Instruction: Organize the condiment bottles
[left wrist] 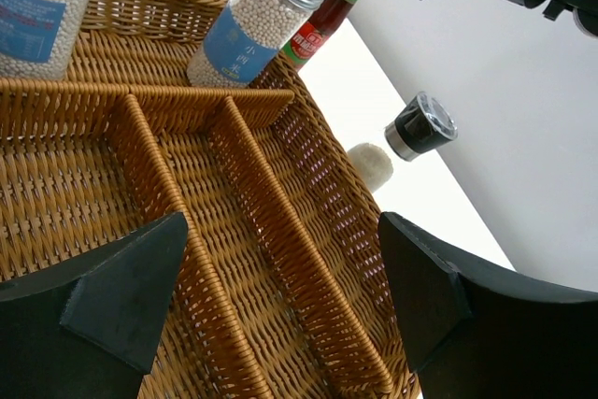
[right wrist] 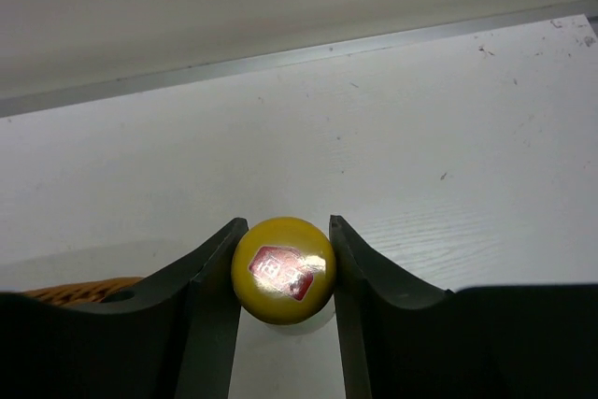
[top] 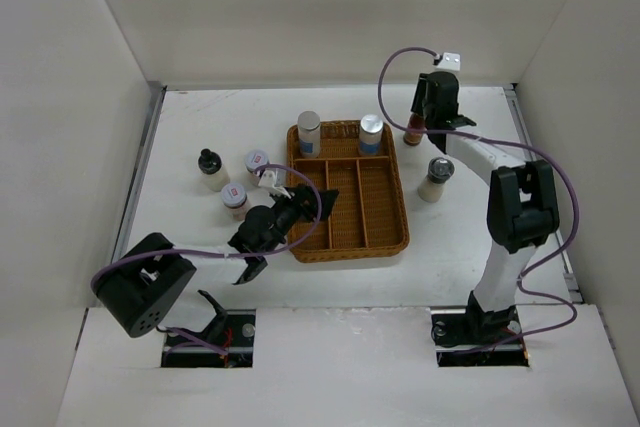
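Observation:
The basket's middle long compartment's far end (top: pixel 345 173) is empty, so next my right gripper will lift, move left in the top view and lower the bottle (top: pixel 413 134) there to release it.
The slim red sauce bottle (top: pixel 413 134) stands just right of the wicker basket's (top: pixel 400 237) back right corner. My right gripper (top: pixel 432 107) is shut on its yellow cap (right wrist: pixel 283 270), with both fingers touching the cap. The bottle also shows in the left wrist view (left wrist: pixel 322 25). Two silver-topped blue-white shakers (top: pixel 309 132) (top: pixel 371 134) stand in the basket's back compartments. The grey-capped shaker (top: pixel 436 179) stands right of the basket. The black-capped shaker (top: pixel 209 169) and two white-lidded brown jars (top: pixel 257 162) (top: pixel 234 197) stand left of it. My left gripper (top: pixel 303 202) is open and empty over the basket's long compartments (left wrist: pixel 280 277).
The basket's three long front compartments (left wrist: pixel 196 184) hold nothing. White walls close in the table on the left, back and right. The right arm's purple cable (top: pixel 395 62) loops above the back right of the table.

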Motion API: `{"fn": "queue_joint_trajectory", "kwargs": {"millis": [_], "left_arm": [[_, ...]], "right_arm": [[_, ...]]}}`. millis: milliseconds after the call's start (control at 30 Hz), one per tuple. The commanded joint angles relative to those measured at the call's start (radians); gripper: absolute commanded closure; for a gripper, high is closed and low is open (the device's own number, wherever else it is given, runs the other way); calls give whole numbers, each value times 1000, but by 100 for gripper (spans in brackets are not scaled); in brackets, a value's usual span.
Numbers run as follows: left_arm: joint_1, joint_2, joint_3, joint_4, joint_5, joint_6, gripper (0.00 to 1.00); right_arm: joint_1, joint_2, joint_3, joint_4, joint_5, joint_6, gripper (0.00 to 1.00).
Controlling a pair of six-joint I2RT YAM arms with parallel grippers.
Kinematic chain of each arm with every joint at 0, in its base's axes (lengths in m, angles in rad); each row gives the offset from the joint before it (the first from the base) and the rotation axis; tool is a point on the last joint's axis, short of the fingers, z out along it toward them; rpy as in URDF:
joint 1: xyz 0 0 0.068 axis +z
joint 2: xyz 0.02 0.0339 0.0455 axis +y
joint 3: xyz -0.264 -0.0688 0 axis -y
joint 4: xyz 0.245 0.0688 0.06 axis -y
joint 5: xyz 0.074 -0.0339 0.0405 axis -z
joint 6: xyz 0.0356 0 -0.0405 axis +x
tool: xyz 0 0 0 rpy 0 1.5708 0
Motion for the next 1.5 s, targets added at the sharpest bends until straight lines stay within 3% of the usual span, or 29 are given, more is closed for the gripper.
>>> {"fn": "queue_joint_trajectory", "kwargs": {"millis": [0, 267, 600, 900, 1467], "left_arm": [[1, 11, 21, 59, 8, -12, 17], [10, -12, 7, 73, 8, -17, 17], [52, -132, -40, 76, -9, -9, 18], [147, -250, -106, 68, -52, -6, 19], [179, -284, -113, 38, -62, -7, 19]], "right_arm": [[1, -98, -21, 166, 69, -9, 65], [43, -402, -87, 235, 90, -29, 66], [325, -606, -176, 255, 77, -87, 65], [517, -522, -225, 255, 7, -30, 65], [547, -264, -267, 347, 33, -9, 66]]}}
